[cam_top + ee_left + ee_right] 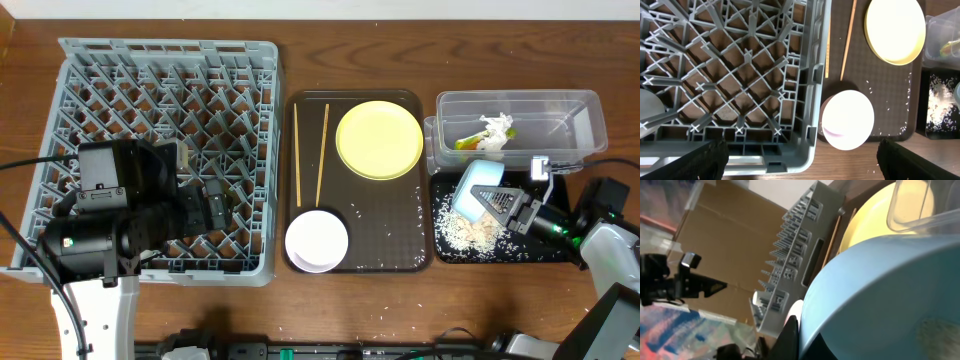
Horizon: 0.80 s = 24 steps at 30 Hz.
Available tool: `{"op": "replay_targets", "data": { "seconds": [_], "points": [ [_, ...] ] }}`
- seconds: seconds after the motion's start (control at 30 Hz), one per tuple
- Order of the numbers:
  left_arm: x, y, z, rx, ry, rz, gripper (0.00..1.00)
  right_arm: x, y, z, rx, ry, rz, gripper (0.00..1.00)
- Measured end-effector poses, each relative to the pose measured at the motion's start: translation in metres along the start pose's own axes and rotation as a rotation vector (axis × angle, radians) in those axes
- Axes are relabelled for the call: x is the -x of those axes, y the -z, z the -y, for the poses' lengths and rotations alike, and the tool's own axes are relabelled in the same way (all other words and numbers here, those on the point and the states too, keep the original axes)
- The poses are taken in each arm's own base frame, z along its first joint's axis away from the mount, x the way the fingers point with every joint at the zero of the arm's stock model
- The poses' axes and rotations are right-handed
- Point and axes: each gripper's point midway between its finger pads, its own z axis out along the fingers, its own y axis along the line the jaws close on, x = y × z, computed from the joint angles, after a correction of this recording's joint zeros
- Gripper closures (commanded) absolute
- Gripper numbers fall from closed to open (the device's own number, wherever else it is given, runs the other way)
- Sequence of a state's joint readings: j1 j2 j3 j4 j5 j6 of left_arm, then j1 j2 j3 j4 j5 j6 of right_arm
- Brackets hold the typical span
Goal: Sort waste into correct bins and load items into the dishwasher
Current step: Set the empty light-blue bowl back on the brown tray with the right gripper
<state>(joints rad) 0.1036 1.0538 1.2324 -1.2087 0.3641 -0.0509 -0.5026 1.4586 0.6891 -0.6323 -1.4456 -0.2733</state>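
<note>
The tray space beside the white bowl is free, so my right gripper will next move level there from the bin, lower and release the light blue bowl.
My right gripper is shut on the rim of a light blue bowl, held tilted over the black bin with spilled rice in it. The bowl fills the right wrist view, a black finger against its rim. My left gripper is open and empty over the front right corner of the grey dishwasher rack. On the brown tray lie a yellow plate, a white bowl and two chopsticks. The white bowl also shows in the left wrist view.
A clear plastic bin at the back right holds white and green scraps. Rice grains are scattered on the tray and on the wooden table's front edge. The rack covers the table's left side.
</note>
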Motion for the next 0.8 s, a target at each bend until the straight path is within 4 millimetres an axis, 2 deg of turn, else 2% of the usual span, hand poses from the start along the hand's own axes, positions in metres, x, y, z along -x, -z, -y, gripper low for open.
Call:
{"op": "replay_targets", "data": {
  "seconds": [0.17, 0.27, 0.37, 0.57, 0.67, 0.73, 0.8],
  "points": [
    [-0.001, 0.0, 0.0, 0.002, 0.001, -0.003, 0.04, 0.004, 0.0, 0.004, -0.019, -0.042, 0.003, 0.99],
    [-0.001, 0.0, 0.0, 0.002, 0.001, -0.004, 0.04, 0.002, 0.001, 0.02, -0.111, -0.13, -0.008, 0.99],
    [-0.001, 0.0, -0.001, 0.003, 0.002, -0.006, 0.04, 0.001, -0.003, 0.007, -0.04, -0.12, -0.015, 0.99],
    [0.0, 0.0, -0.001, 0.004, 0.001, -0.002, 0.04, -0.003, -0.01, 0.006, -0.041, -0.134, -0.043, 0.99],
    [-0.001, 0.0, -0.001, 0.004, 0.001, -0.002, 0.04, -0.019, -0.021, 0.004, -0.114, -0.203, -0.117, 0.99],
    [-0.001, 0.0, -0.001, 0.005, 0.001, -0.002, 0.04, -0.03, -0.028, -0.006, -0.221, -0.186, -0.198, 0.99],
    [-0.001, 0.0, -0.001, 0.004, 0.001, -0.002, 0.04, -0.034, -0.036, -0.022, -0.359, -0.083, -0.282, 0.99]
  ]
}}
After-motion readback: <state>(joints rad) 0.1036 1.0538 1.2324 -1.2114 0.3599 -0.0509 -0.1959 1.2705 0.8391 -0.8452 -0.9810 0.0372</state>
